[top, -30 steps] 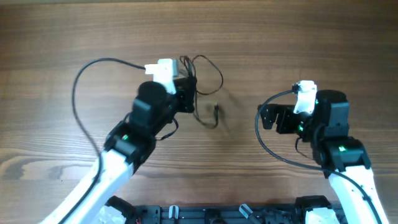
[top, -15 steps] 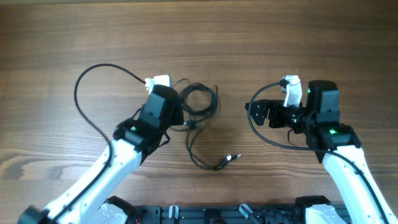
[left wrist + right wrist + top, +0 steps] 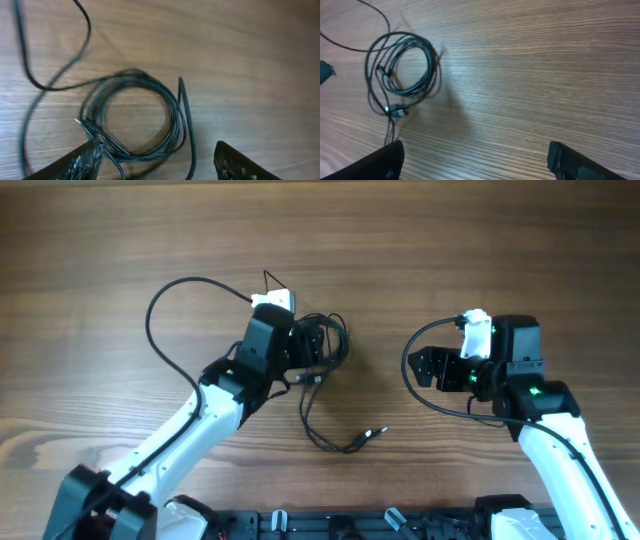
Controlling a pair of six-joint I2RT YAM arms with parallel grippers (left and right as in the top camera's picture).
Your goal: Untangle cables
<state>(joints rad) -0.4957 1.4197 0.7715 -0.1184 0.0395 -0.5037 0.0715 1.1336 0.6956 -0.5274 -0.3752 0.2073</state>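
Next, my left gripper comes down and to the right in the overhead view onto the loose piece of cable (image 3: 189,117) beside the coil. That piece stands off the coil's loops.
The cables form one thin black coil (image 3: 343,340) lying flat on the wooden table, with a tail running down to a small plug (image 3: 376,433). My left gripper (image 3: 308,350) is open at the coil's left side. In the left wrist view the coil (image 3: 175,120) lies with its near arc between the spread fingers (image 3: 75,162), and nothing is gripped. My right gripper (image 3: 425,368) is open to the right of the coil and apart from it. Its wrist view shows the coil (image 3: 427,75) far off at upper left, with bare table between the fingertips.
A thicker black arm cable (image 3: 152,330) loops out to the left of the left arm. Another arm cable (image 3: 410,385) curves beside the right gripper. The arms' bases (image 3: 340,525) line the near table edge.
The left gripper has opened and let go of the coil, which came down from a raised bunch and now lies on the table. The right gripper shifted slightly right.
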